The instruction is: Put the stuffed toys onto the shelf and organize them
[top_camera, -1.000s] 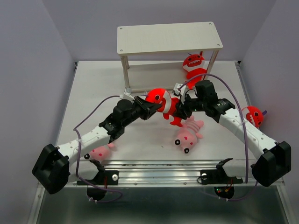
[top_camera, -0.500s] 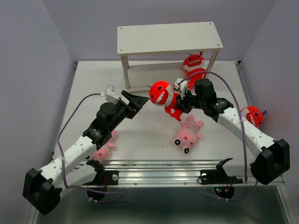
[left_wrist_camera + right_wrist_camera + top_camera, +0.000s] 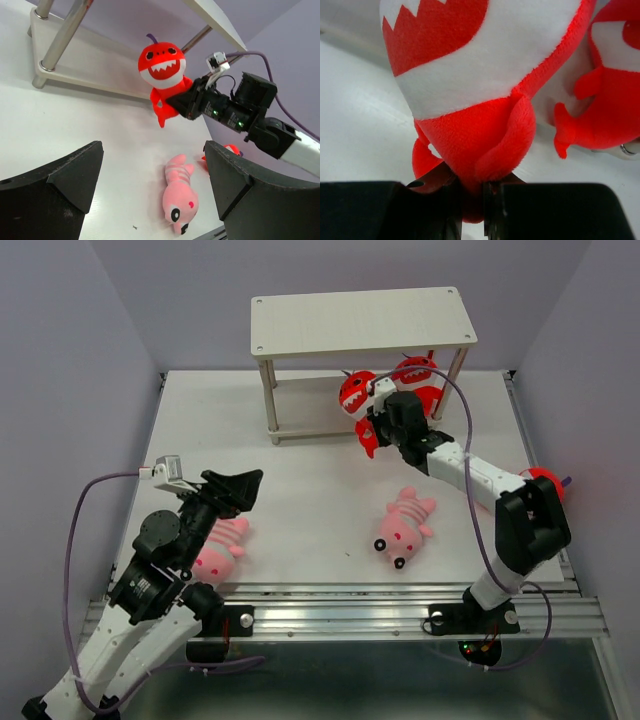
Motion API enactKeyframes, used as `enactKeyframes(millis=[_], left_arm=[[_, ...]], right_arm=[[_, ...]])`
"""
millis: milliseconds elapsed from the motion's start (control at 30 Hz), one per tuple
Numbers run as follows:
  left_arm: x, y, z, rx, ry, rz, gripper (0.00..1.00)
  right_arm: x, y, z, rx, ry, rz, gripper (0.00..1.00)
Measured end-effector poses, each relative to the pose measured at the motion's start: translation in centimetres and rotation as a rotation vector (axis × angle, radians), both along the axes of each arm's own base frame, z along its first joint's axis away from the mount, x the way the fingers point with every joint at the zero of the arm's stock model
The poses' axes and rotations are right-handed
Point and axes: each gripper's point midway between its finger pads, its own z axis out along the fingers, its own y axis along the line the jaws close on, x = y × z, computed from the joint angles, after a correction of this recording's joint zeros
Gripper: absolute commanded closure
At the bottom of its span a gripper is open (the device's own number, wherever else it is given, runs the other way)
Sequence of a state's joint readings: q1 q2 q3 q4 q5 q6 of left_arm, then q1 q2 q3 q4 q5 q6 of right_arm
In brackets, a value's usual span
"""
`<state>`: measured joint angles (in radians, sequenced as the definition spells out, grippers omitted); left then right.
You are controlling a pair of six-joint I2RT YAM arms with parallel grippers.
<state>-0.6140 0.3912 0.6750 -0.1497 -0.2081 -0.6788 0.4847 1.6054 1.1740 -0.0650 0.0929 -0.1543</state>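
The red monster's lower body hangs short of the lower board (image 3: 551, 99). My right gripper should next carry it outward over the shelf's edge, beside the first red monster, and release.
The shelf (image 3: 360, 325) stands at the back of the table. One red monster (image 3: 420, 378) sits on its lower board at the right. My right gripper (image 3: 374, 426) is shut on the lower body of a second red monster (image 3: 355, 393), which it holds upright at the front edge of that board, beside the first. The wrist view shows the red plush (image 3: 480, 75) pinched between my right gripper (image 3: 472, 200). My left gripper (image 3: 236, 486) is open and empty, high at the near left. A pink striped animal (image 3: 405, 525) lies mid-table; another pink one (image 3: 220, 552) lies under the left arm.
A third red monster (image 3: 546, 480) lies at the right edge, partly hidden behind the right arm. The shelf's metal legs (image 3: 270, 405) stand on both sides of the held toy. The left wrist view shows the lower board (image 3: 90, 60) and the pink animal (image 3: 179, 195) ahead.
The left gripper opened, let go of the red monster and drew back to the near left. The right gripper shut on that monster and carried it back to the shelf's lower board.
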Motion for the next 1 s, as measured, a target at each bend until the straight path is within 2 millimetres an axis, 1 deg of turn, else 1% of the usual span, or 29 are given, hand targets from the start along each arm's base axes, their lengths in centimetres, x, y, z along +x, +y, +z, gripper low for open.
enactKeyframes(millis=[67,133,200,333,433,467,500,600,733,867,933,1000], left_arm=[[-0.6,0.6,-0.2,0.009,-0.003,0.009,0.07],[-0.9,1.0,-0.6,0.012,-0.003,0.012,0.07],[-1.1,1.2,-1.0,0.018,0.004,0.015,0.07],[-1.4,1.5,-2.1,0.036,0.031,0.025,0.07],[-1.5,1.8,-2.4,0.041,0.037,0.032,0.07],[-1.6,1.9,-2.4,0.042,0.039,0.033,0.07],[-1.6,1.9,-2.5,0.043,0.040,0.034,0.07],[-1.8,2.1,-2.5,0.043,0.040,0.036,0.07],[-1.8,2.1,-2.7,0.044,0.041,0.036,0.07],[-1.7,2.0,-3.3,0.053,0.054,0.035,0.07],[-1.7,2.0,-3.5,0.053,0.058,0.035,0.07],[-1.7,2.0,-3.6,0.054,0.060,0.034,0.07]], right_arm=[[2.6,0.1,-0.1,0.004,-0.041,-0.074,0.99],[3.9,0.1,-0.4,0.004,-0.060,-0.107,0.99],[5.7,0.2,-0.4,0.006,-0.091,-0.148,0.99],[8.5,0.6,-0.6,0.012,-0.139,-0.200,0.99],[10.0,0.4,-1.1,0.011,-0.152,-0.224,0.99],[10.4,0.3,-1.4,0.008,-0.152,-0.230,0.96],[10.6,0.1,-1.6,0.005,-0.151,-0.234,0.95],[11.3,-1.3,-2.5,-0.014,-0.143,-0.252,0.93],[11.8,-2.5,-2.5,-0.036,-0.151,-0.260,0.89],[11.8,-2.7,-2.6,-0.049,-0.155,-0.253,0.85],[11.5,-2.6,-3.1,-0.060,-0.146,-0.244,0.83],[11.3,-2.7,-3.6,-0.067,-0.135,-0.236,0.79]])
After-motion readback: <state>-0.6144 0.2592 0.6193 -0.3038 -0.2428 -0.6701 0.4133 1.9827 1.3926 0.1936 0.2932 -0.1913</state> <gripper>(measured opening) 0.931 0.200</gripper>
